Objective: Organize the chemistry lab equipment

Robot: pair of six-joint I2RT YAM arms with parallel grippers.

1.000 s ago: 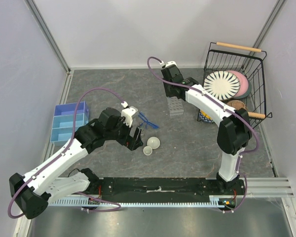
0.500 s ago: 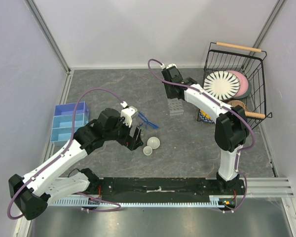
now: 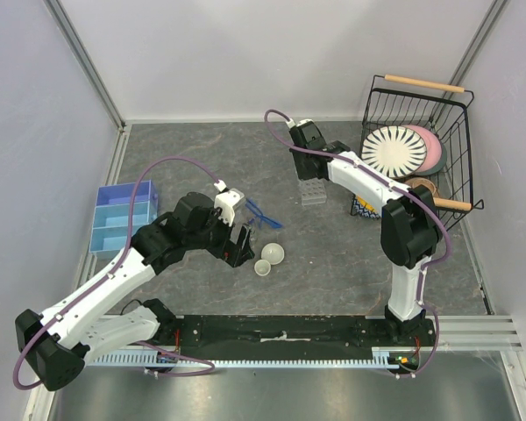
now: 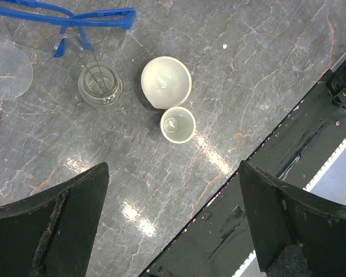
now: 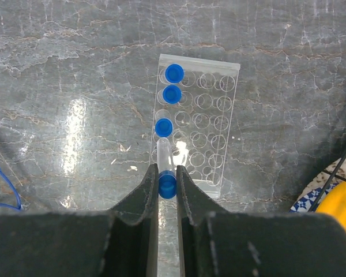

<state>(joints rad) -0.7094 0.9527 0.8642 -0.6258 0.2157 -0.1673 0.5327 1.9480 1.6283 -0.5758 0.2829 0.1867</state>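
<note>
I will next lower the held tube with my right gripper beside the nearest standing tube and let go of the cap. The tube's tip is already at the rack hole [image 5: 162,140] below my gripper.
The clear tube rack [image 5: 197,124] lies on the table and also shows in the top view [image 3: 313,190]. Three blue-capped tubes [image 5: 172,94] stand in its left column. My right gripper [image 5: 166,173] is shut on the cap of another blue-capped tube [image 5: 164,151], held just above the rack's near left corner. My left gripper [image 4: 173,170] is open and empty above the table. The two white dishes [image 4: 166,81] [image 4: 177,124] lie beyond it, touching. The blue-framed safety glasses [image 4: 75,14] lie farther off.
A small glass beaker [image 4: 100,85] stands left of the dishes, with a clear round disc [image 4: 8,66] beside it. A blue bin [image 3: 123,216] is at the left. The black wire basket [image 3: 421,96] with plates is at the back right. The black base rail [image 3: 289,331] runs along the near edge.
My right wrist has shifted slightly over the rack with the tube still in its jaws. The left arm has not moved.
</note>
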